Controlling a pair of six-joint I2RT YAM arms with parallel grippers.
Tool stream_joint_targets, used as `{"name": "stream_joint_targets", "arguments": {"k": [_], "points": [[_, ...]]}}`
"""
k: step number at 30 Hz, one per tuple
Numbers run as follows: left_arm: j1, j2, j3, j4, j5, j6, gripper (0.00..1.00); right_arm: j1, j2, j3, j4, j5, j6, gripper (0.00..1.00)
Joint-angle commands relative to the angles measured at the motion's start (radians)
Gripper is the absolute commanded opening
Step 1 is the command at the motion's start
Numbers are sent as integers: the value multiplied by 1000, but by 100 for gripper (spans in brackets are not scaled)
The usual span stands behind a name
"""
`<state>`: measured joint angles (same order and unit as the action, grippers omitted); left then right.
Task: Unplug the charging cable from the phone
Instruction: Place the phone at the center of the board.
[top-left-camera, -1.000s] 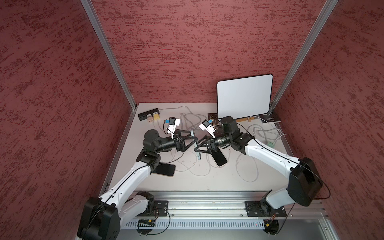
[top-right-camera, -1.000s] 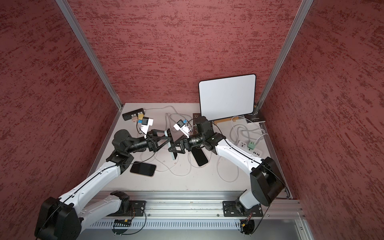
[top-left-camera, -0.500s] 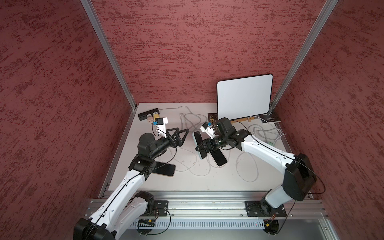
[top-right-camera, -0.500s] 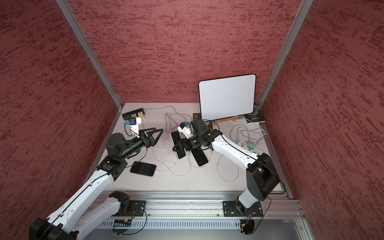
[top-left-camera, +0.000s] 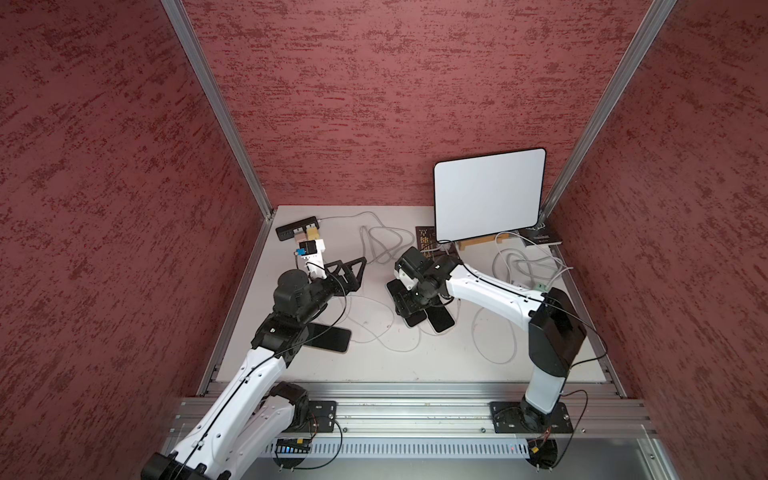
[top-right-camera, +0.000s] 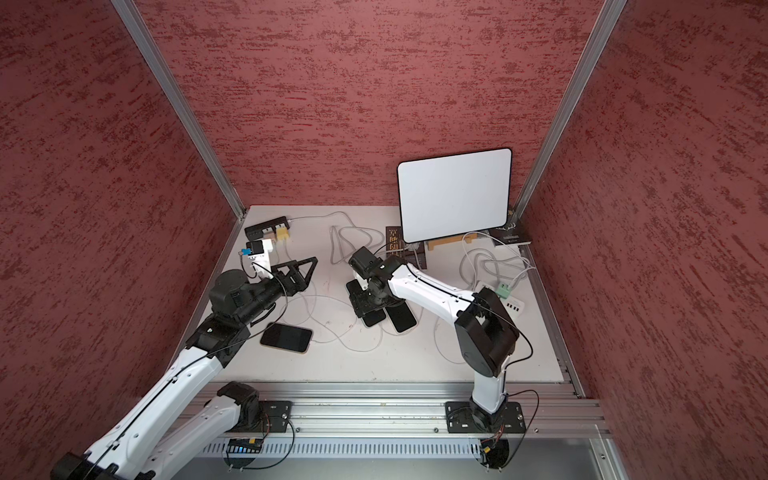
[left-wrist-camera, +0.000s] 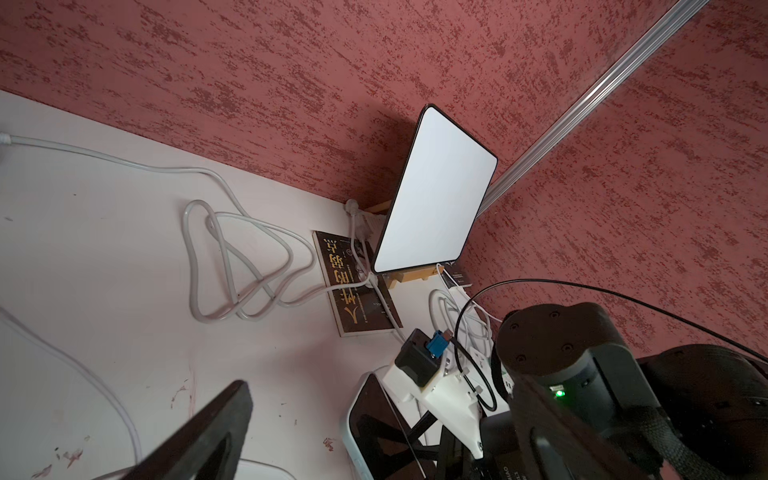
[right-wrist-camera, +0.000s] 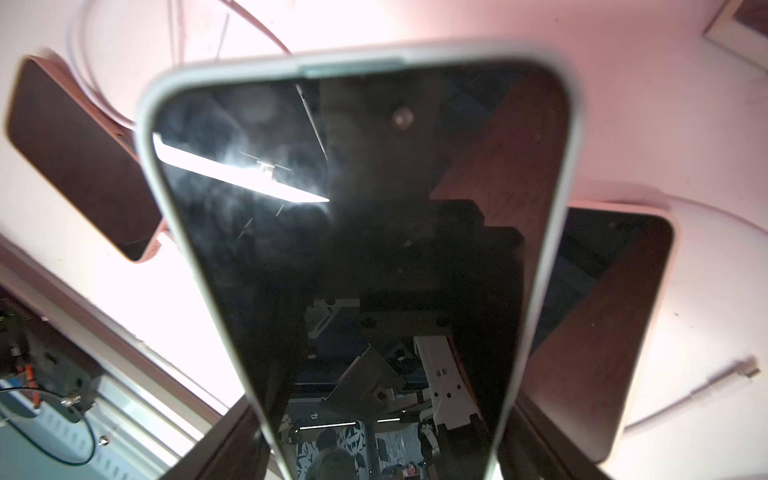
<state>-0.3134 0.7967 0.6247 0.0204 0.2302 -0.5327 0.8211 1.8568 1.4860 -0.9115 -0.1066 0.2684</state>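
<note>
I should next move my right gripper down to the tabletop (top-left-camera: 409, 330) beside the other phone and release the held phone, since the white plug lies loose.
My right gripper (top-left-camera: 409, 301) is shut on a dark-screened phone (right-wrist-camera: 357, 216) in a pale case, gripping its near end and holding it low over another phone (top-left-camera: 441, 321). That held phone (top-left-camera: 400, 291) shows in both top views. No cable shows at its far edge. A loose white charging cable plug (right-wrist-camera: 744, 372) lies on the table beside it. The left gripper (top-left-camera: 360, 273) is open and empty, off to the left of the held phone (left-wrist-camera: 374, 428). Its two blurred fingers (left-wrist-camera: 203, 436) show in the left wrist view.
A third phone (top-left-camera: 328, 337) lies by the left arm with a white cable (top-left-camera: 374, 332) running from it. At the back stand a white-screened tablet (top-left-camera: 489, 194), a dark book (top-left-camera: 428, 243), a black power strip (top-left-camera: 296, 226) and cable coils (top-left-camera: 380, 245).
The left gripper has drawn back to the left, away from the right gripper. The right gripper has turned downward and lowered the phone over the phones on the table.
</note>
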Motion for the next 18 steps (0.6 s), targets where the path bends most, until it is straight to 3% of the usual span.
{"name": "stream_joint_targets", "arguments": {"k": [1, 14, 18], "points": [[2, -12, 23, -23, -32, 25, 100, 25, 31, 48, -46, 73, -14, 30], [3, -12, 34, -55, -56, 26, 100, 58, 179, 88, -72, 108, -16, 36], [3, -16, 53, -94, -77, 27, 100, 58, 202, 92, -62, 110, -12, 47]]}}
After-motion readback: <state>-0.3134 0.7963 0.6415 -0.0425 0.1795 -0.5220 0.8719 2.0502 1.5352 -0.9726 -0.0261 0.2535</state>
